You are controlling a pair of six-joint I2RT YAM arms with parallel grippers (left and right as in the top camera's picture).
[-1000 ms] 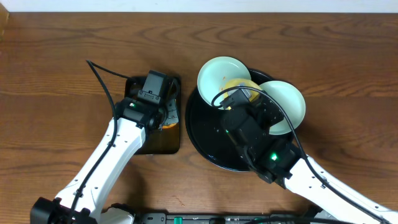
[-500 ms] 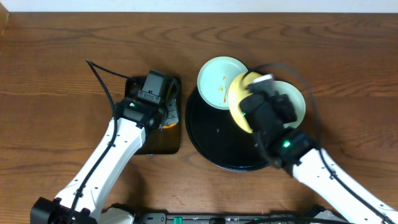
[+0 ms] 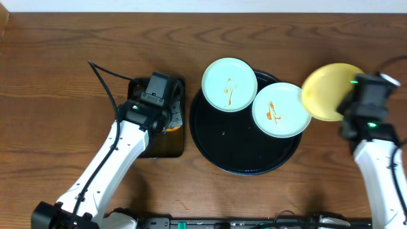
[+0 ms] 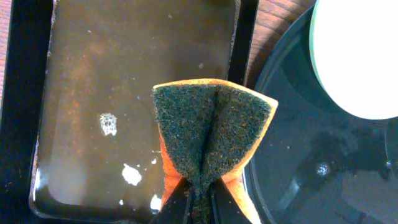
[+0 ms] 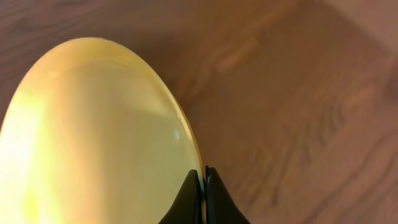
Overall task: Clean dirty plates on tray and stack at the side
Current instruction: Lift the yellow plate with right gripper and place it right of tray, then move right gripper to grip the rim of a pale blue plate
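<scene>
My right gripper moves down, back and away from the round tray (image 3: 216,137) next, laying the pale yellow plate (image 3: 327,91) flat on the tabletop.
Two pale mint-white plates with orange-brown smears sit on the round black tray (image 3: 216,137): one (image 3: 229,84) at its back left rim, one (image 3: 278,109) at its right. My right gripper (image 5: 203,177) is shut on the rim of the pale yellow plate (image 3: 327,91), which also shows in the right wrist view (image 5: 93,130), and holds it tilted over the table to the right of the tray. My left gripper (image 4: 199,199) is shut on a folded orange and green sponge (image 4: 211,134) over the small rectangular tray (image 4: 124,74).
The rectangular black tray (image 3: 156,147) holds brownish water and stands left of the round tray. A black cable (image 3: 102,79) trails from the left arm. Bare wooden table lies to the far right and at the back.
My right arm has swung from above the round tray out to the right, carrying the yellow plate off the tray. The second mint plate is now uncovered. The left arm has not moved.
</scene>
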